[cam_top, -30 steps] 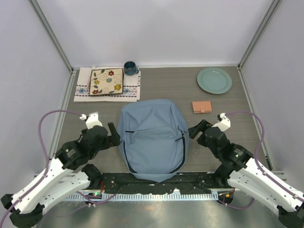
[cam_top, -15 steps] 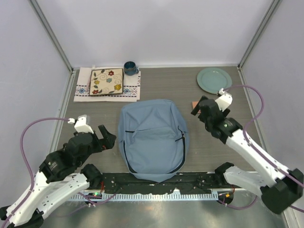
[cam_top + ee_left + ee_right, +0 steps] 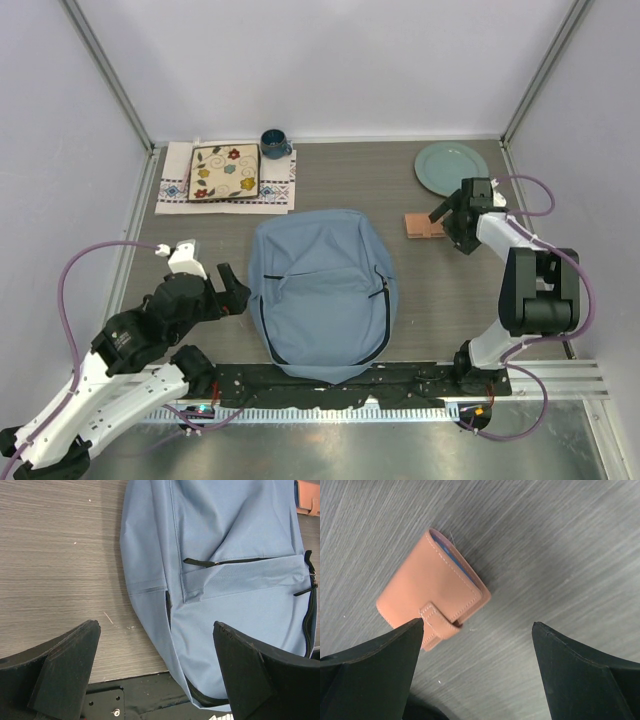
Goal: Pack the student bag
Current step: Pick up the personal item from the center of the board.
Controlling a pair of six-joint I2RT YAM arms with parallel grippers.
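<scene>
The wallet's corner (image 3: 442, 235) (image 3: 481, 598) beside the snap tab shows between my right gripper's open fingers, so next I should lower that gripper over it toward the tabletop and close.
The student bag (image 3: 322, 290), a dusty-blue backpack with dark zippers, lies flat in the middle of the table, also seen in the left wrist view (image 3: 235, 555). My left gripper (image 3: 232, 292) hovers open at the bag's lower left edge, which lies between its fingers (image 3: 156, 650) without touching them. A small tan leather wallet (image 3: 424, 225) with a snap tab lies to the right of the bag. My right gripper (image 3: 447, 222) is open just beside and above the wallet (image 3: 432, 587), which shows past the left finger (image 3: 375, 665). Bare table lies between the jaws (image 3: 477, 630).
A teal plate (image 3: 451, 168) sits at the back right. At the back left, a floral square dish (image 3: 225, 172) rests on an embroidered cloth (image 3: 172, 192), with a dark blue mug (image 3: 275, 143) beside it. A black base rail (image 3: 330, 385) runs along the near edge.
My right arm swung from the bag's right side out to the wallet and its jaws widened. My left arm rose slightly at the bag's left edge.
</scene>
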